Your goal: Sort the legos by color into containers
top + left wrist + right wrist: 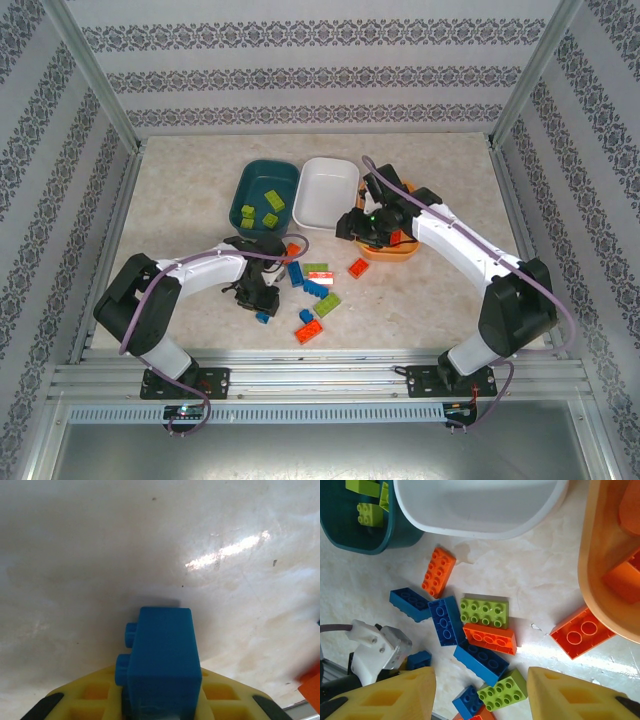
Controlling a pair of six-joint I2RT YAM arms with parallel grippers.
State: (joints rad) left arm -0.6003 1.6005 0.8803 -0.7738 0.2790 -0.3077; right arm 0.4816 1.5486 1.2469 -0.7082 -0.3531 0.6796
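The blue lego in my left gripper will next be lifted, carried outward and released inside the white container point(325, 190) there, which is still empty of other colors.
My left gripper point(162, 702) is shut on a small blue lego point(162, 660) low over the table, its studs facing left; from above it sits at the near left of the pile point(261, 308). My right gripper point(480, 692) hangs open above the loose legos with nothing between its yellow fingers point(387, 695), and stands by the orange container point(392, 250). Below it lie a green brick point(484, 612), an orange brick point(490, 638) and blue bricks point(445, 620). The teal container point(268, 178) holds green legos point(258, 212). The white container point(325, 190) looks bare inside.
The containers stand side by side behind the pile of loose legos point(318, 285). One orange brick point(581, 631) lies just outside the orange container's rim point(590, 580), another point(309, 332) near the front edge. Aluminium rails and patterned walls bound the table.
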